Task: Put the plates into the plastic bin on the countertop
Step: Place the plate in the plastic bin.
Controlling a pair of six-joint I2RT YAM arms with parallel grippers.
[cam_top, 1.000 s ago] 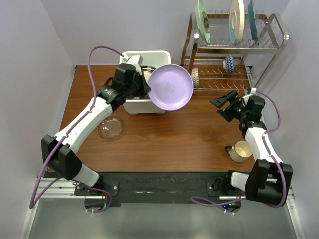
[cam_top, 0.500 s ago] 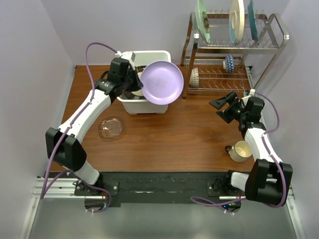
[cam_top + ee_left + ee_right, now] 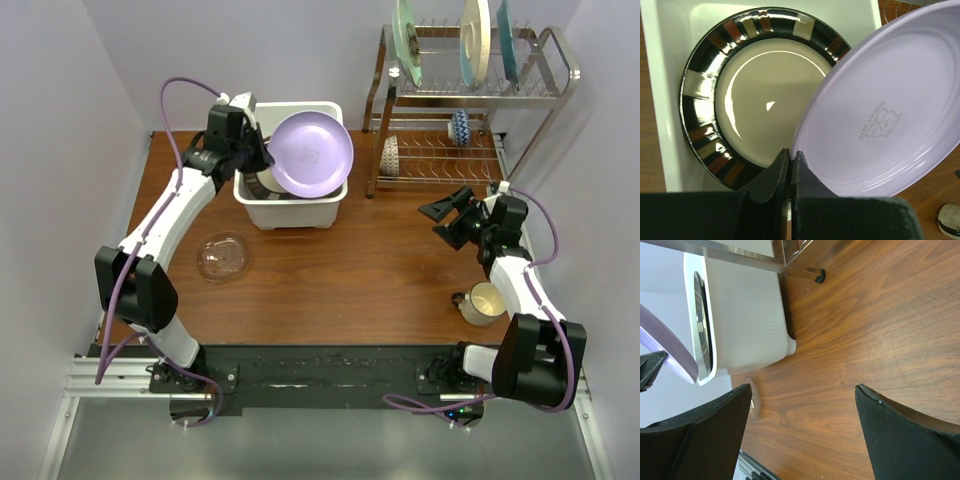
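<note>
The lilac plate (image 3: pixel 310 153) sticks out over the bin's rim nearest the dish rack, so my left gripper will move away from the dish rack toward the bin's opposite rim and go down slightly.
My left gripper (image 3: pixel 262 152) is shut on the rim of the lilac plate (image 3: pixel 310 153) and holds it tilted over the white plastic bin (image 3: pixel 326 207). In the left wrist view the jaws (image 3: pixel 789 156) pinch the lilac plate's (image 3: pixel 890 115) edge above the black-rimmed striped plate (image 3: pixel 757 95), which lies flat inside the bin (image 3: pixel 657 105). A clear glass plate (image 3: pixel 223 256) lies on the countertop (image 3: pixel 350 270) left of centre. My right gripper (image 3: pixel 445 218) is open and empty above the countertop at the right, its fingers (image 3: pixel 710 435) wide apart.
A metal wire dish rack (image 3: pixel 470 90) stands at the back right with three large plates upright on top and two patterned bowls (image 3: pixel 460 127) below. A cream mug (image 3: pixel 484 303) sits near the right arm.
My left gripper has carried the lilac plate leftward and back, from in front of the bin's right side to over the bin. The right arm has barely moved.
</note>
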